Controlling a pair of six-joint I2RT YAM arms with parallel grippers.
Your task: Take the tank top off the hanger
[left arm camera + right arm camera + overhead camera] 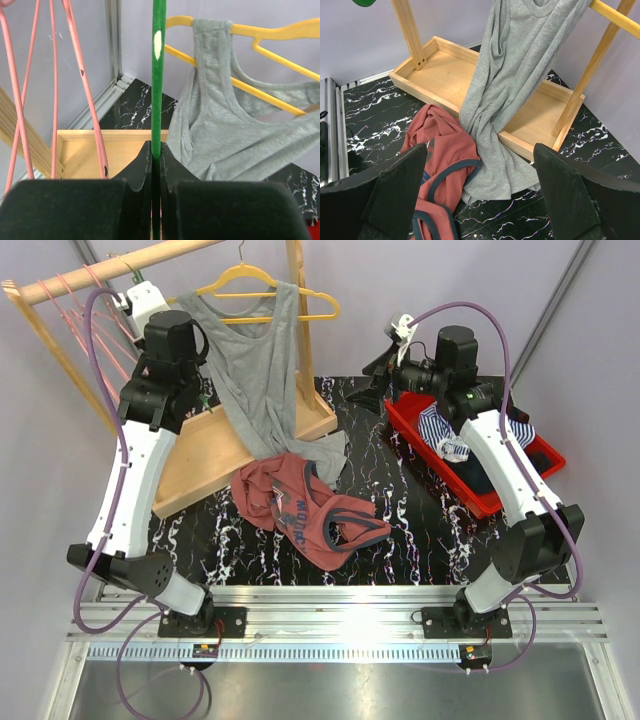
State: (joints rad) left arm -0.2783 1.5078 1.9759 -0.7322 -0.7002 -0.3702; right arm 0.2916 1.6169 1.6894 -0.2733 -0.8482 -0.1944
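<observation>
My left gripper holds the empty green hanger close beside the yellow hanger's end. It will move toward the pink hangers next and let go of the green hanger there.
A grey tank top (255,380) hangs from a yellow hanger (300,297) on the wooden rack. Its hem trails over the rack's base onto the table. In the left wrist view a strap of the grey tank top (225,135) loops over the yellow hanger (280,34). My left gripper (135,292) is up by the rail, left of the top, shut on a thin green hanger rod (156,75). My right gripper (385,375) is open and empty, to the right of the rack. In the right wrist view the grey top (505,95) lies ahead of the right gripper (482,187).
A red tank top (305,508) with navy trim lies crumpled on the marble table, touching the grey hem. Pink hangers (75,75) hang on the rail (120,268) at left. The rack's wooden base tray (205,445) sits behind. A red bin (480,460) of clothes stands at right.
</observation>
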